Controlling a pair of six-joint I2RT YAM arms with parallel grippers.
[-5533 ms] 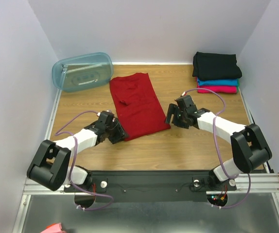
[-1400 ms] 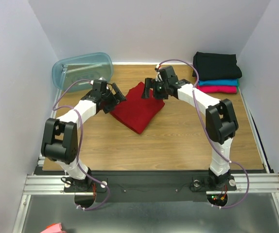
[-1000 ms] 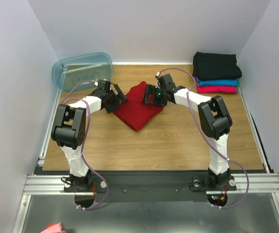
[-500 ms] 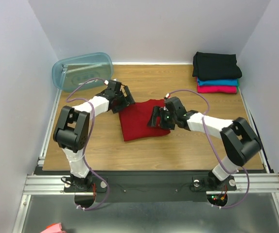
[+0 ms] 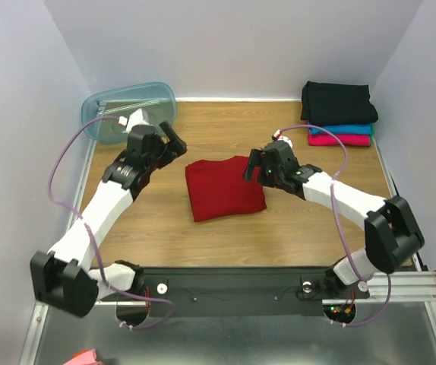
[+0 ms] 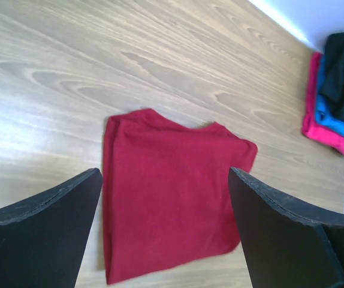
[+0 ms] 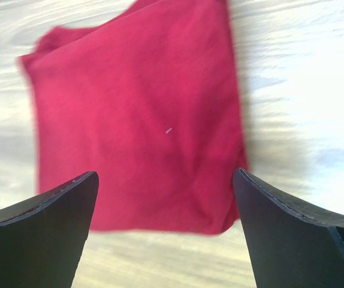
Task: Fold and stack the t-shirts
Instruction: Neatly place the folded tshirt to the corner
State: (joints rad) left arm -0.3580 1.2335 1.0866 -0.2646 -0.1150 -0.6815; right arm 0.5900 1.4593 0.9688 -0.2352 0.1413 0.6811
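The folded shirt isn't on the stack yet. I should next lower the open fingers of my right gripper over the red shirt's side edge [image 5: 260, 192] [image 7: 228, 129] nearest the stack.
The deep red t-shirt [image 5: 224, 188] lies folded into a small rectangle in the middle of the table, with nothing holding it. My left gripper [image 5: 174, 144] hovers open to its upper left, apart from the cloth. My right gripper [image 5: 253, 167] is open above the shirt's right edge. The left wrist view shows the red shirt [image 6: 166, 204] flat between the open fingers [image 6: 46, 234]. The right wrist view has it [image 7: 136, 120] below empty jaws. Folded black [image 5: 336, 103], teal [image 5: 341, 128] and magenta [image 5: 339, 140] t-shirts sit stacked at the back right corner.
A translucent pale blue plastic tub [image 5: 127, 112] leans at the back left corner. Pale walls close the table on three sides. The stack [image 6: 340, 96] shows at the right edge of the left wrist view.
The long red shirt has been folded into a compact rectangle and let go. Both grippers have lifted off it, and the left arm has swung back to the left.
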